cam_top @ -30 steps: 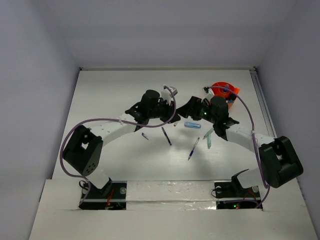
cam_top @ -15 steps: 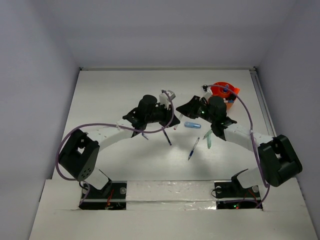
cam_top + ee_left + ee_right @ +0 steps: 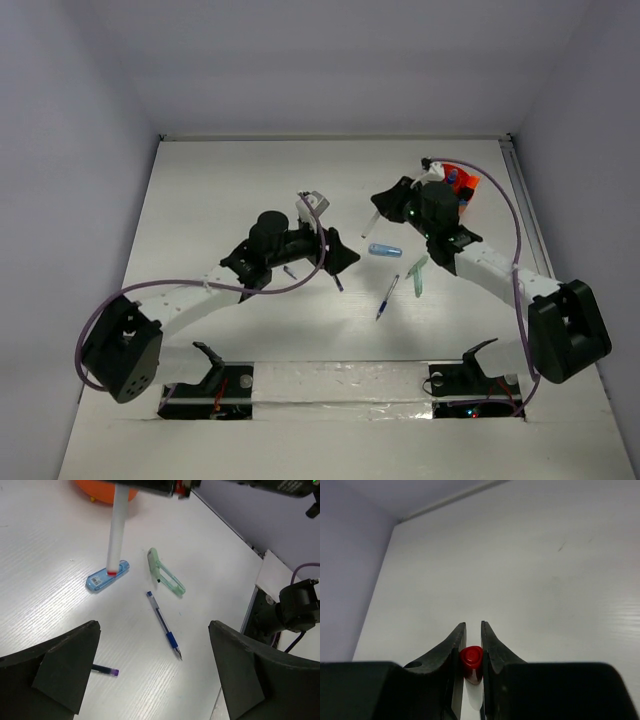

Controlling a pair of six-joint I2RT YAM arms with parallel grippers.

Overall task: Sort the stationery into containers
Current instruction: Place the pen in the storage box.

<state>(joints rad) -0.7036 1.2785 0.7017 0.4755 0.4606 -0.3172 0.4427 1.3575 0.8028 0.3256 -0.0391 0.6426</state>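
Observation:
My right gripper should next turn outward over the orange cup (image 3: 463, 184), which holds stationery to its right in the top view, then lower and release the marker.
My right gripper (image 3: 383, 206) is shut on the white marker (image 3: 371, 222), which hangs tilted above the table; its red end (image 3: 471, 660) shows between the fingers. The marker (image 3: 116, 535) hangs behind and to the left of the light-blue piece (image 3: 107, 576). The orange cup (image 3: 463, 184) stands just behind the right wrist, mostly hidden. My left gripper (image 3: 336, 256) is open and holds nothing. Below its fingers lie a blue pen (image 3: 164, 626), a pale green piece (image 3: 165, 577) and a dark purple pen (image 3: 104, 670).
On the table between the arms lie the light-blue piece (image 3: 384, 250), the blue pen (image 3: 388, 297) and the green piece (image 3: 417, 275). A short dark pen (image 3: 290, 271) lies under the left forearm. White walls close off the back and both sides.
The right gripper has shut on the white marker and carried it up and back. The left gripper has opened, let the marker go and drawn back to the left and nearer.

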